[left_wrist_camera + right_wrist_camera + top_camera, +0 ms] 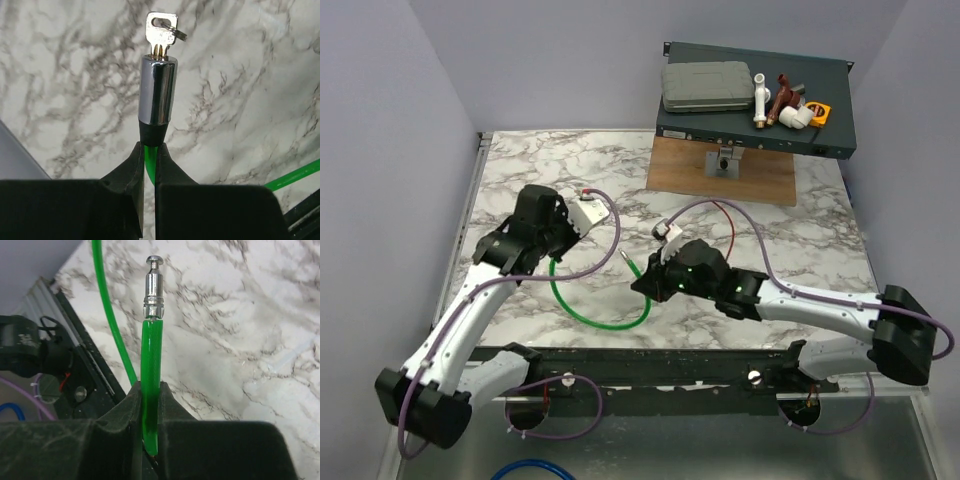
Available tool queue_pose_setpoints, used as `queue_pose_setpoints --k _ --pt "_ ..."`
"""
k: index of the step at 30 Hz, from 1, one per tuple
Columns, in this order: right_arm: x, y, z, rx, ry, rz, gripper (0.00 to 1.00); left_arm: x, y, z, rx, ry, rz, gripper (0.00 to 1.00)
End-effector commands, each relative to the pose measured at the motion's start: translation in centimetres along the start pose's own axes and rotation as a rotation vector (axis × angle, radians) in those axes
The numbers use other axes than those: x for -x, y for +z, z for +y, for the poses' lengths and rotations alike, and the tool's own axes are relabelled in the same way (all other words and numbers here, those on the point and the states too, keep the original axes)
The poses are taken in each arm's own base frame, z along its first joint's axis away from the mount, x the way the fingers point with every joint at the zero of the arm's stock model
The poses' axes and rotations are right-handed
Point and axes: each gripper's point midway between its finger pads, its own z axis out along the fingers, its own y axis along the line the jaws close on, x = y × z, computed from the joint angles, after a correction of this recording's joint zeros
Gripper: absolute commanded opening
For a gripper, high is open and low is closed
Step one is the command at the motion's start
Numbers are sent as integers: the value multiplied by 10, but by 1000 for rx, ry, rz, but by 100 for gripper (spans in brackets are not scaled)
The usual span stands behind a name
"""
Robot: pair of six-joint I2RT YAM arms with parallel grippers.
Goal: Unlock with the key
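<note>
I should next lower the green cable point(595, 318) with my left gripper until it lies on the clear patch of bare marble tabletop below, and then let go of it.
A small metal key point(161, 32) with a split ring sticks out of the far end of a chrome lock cylinder point(157, 90). My left gripper point(150, 147) is shut on the green cable point(150, 160) just below the cylinder's black collar. My right gripper point(150, 387) is shut on the cable's other end point(151, 350), whose bare metal locking pin point(154, 287) points away, free of the cylinder. From above, the cable point(595, 318) runs in a loop between the left gripper point(556, 255) and the right gripper point(642, 283); the pin point(627, 262) hangs apart from the left hand.
A dark shelf unit point(820, 140) at the back right carries a grey case point(708, 88) and pipe fittings point(780, 105), above a wooden board point(680, 175). A black rail point(650, 365) runs along the table's near edge, close under the cable loop.
</note>
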Motion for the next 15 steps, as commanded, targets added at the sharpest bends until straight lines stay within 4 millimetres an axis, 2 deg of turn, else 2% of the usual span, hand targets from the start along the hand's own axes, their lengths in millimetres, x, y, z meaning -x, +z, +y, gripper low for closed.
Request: queue_pose_setpoints --k 1,4,8,15 --pt "-54 16 -37 -184 61 202 1 -53 34 -12 -86 -24 194 0" --pt "-68 24 -53 -248 40 235 1 -74 60 -16 -105 -42 251 0" --pt "-83 33 -80 -360 18 263 1 -89 92 -11 -96 -42 298 0" --pt "-105 42 -118 -492 22 262 16 -113 133 -4 -119 -125 403 0"
